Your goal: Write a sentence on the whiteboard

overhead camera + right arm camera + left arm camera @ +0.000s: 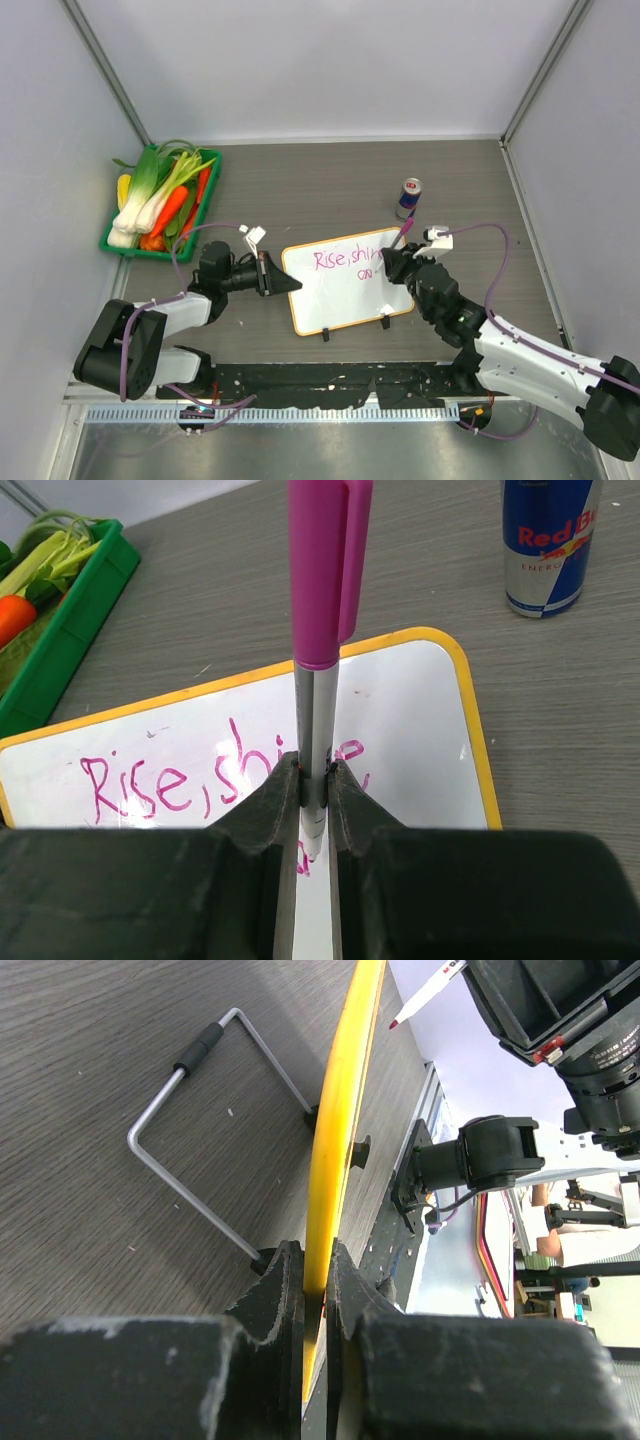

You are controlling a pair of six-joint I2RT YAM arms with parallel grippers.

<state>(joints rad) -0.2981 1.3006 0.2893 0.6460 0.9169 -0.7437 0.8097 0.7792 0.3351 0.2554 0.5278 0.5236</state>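
My right gripper holds the marker, and the pink words are written. It will next move back past the whiteboard's near edge, over the bare tabletop by its clip foot, to release the marker.
The whiteboard, white with an orange frame, lies mid-table with black clip feet on its near edge. The sentence in pink reads "Rise, shine" with a small scribble under it. My left gripper is shut on the whiteboard's left edge; in the left wrist view the yellow frame runs between the closed fingers of the left gripper. My right gripper is shut on a pink-capped marker. Its tip hangs just over the scribble on the whiteboard. I cannot tell if it touches.
A Red Bull can stands just behind the board's right corner. A green tray of vegetables sits at the back left. A bent wire stand lies on the table behind the board. Grey walls enclose the table.
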